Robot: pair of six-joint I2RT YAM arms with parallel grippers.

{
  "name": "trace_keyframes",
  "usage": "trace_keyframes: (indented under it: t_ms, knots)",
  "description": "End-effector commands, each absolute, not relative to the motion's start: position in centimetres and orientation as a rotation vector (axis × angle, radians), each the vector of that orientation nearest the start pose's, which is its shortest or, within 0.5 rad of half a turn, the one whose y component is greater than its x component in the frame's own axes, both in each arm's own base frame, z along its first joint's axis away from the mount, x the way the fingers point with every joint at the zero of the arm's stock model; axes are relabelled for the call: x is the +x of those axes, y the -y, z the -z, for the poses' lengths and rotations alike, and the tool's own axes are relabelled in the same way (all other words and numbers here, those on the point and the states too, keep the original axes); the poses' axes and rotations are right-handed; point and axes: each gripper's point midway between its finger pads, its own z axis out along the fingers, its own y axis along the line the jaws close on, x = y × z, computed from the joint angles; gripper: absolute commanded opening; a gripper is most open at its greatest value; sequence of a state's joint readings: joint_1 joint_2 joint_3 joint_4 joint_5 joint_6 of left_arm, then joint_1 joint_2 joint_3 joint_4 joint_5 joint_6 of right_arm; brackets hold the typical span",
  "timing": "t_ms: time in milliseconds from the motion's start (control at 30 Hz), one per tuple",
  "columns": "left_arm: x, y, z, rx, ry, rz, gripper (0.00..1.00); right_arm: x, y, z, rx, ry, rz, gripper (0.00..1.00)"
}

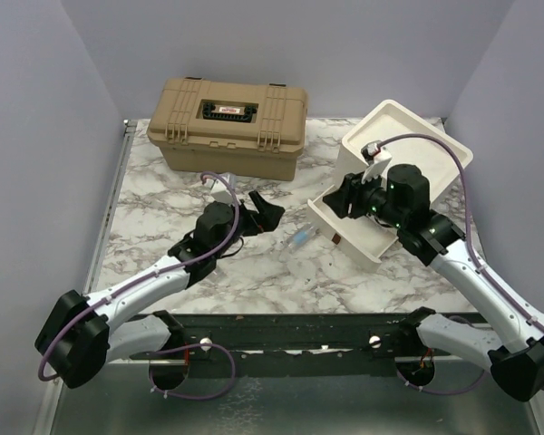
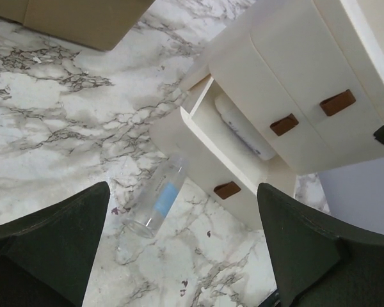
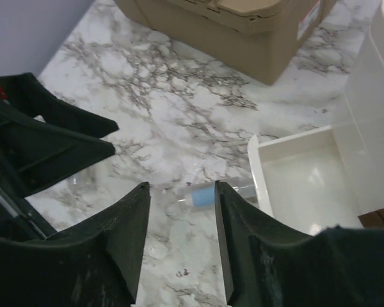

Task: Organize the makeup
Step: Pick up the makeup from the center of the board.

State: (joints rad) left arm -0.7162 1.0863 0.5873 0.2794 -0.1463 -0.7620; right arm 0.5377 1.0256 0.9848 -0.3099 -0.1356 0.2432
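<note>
The clear tube's base end is below my fingers and to the right in the top view, so my left gripper will go down that way onto it.
A clear tube with a light-blue label lies on the marble table just left of the white drawer box. It shows in the left wrist view and the right wrist view. My left gripper is open and empty, above the table left of the tube. My right gripper is open and empty, beside the box's open drawer, with the tube below its fingertips. A pale tube lies in the open drawer. No brushes show.
The tan latched case stands at the back left, also in the right wrist view. The white box sits tilted at the right, with brown drawer handles. Lavender walls close in three sides.
</note>
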Motion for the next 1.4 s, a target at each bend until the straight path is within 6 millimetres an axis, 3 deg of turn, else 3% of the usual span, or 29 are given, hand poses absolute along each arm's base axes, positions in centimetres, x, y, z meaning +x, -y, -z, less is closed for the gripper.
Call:
trace_keyframes:
  t_ms: [0, 133, 333, 467, 567, 667, 867, 1167, 1367]
  knots:
    - [27.3, 26.6, -17.2, 0.008, -1.982, 0.939, 0.98, 26.9, -22.5, -29.1, -0.411, -1.818, -0.805, 0.53]
    - [26.4, 28.3, -14.6, 0.155, -2.108, 0.952, 0.96, 26.2, -22.5, -31.0, -0.386, -1.723, -0.856, 0.75]
    - [26.0, 29.3, -11.7, 0.236, -2.199, 0.934, 0.91, 26.3, -21.2, -32.6, -0.291, -1.648, -0.836, 0.81]
    - [25.6, 29.8, -9.7, 0.3, -2.264, 0.876, 0.9, 27.6, -18.9, -31.8, -0.154, -1.687, -0.717, 0.81]
    - [25.2, 30.6, -8.7, 0.361, -2.302, 0.832, 0.9, 29.4, -15.5, -29.7, 0.061, -1.807, -0.521, 0.82]
    - [24.9, 31.5, -8.0, 0.421, -2.316, 0.77, 0.9, 30.0, -14.3, -28.9, 0.088, -1.866, -0.408, 0.83]
    - [25.5, 32.4, -7.3, 0.479, -2.322, 0.678, 0.88, 29.8, -14.9, -29.3, 0.065, -1.859, -0.448, 0.83]
    - [27.5, 30.3, -7.4, 0.503, -2.294, 0.44, 0.87, 29.7, -14.9, -29.1, 0.072, -1.865, -0.447, 0.83]
    - [27.8, 30.9, -7.0, 0.564, -2.293, 0.431, 0.86, 29.9, -15.0, -28.9, 0.072, -1.871, -0.449, 0.83]
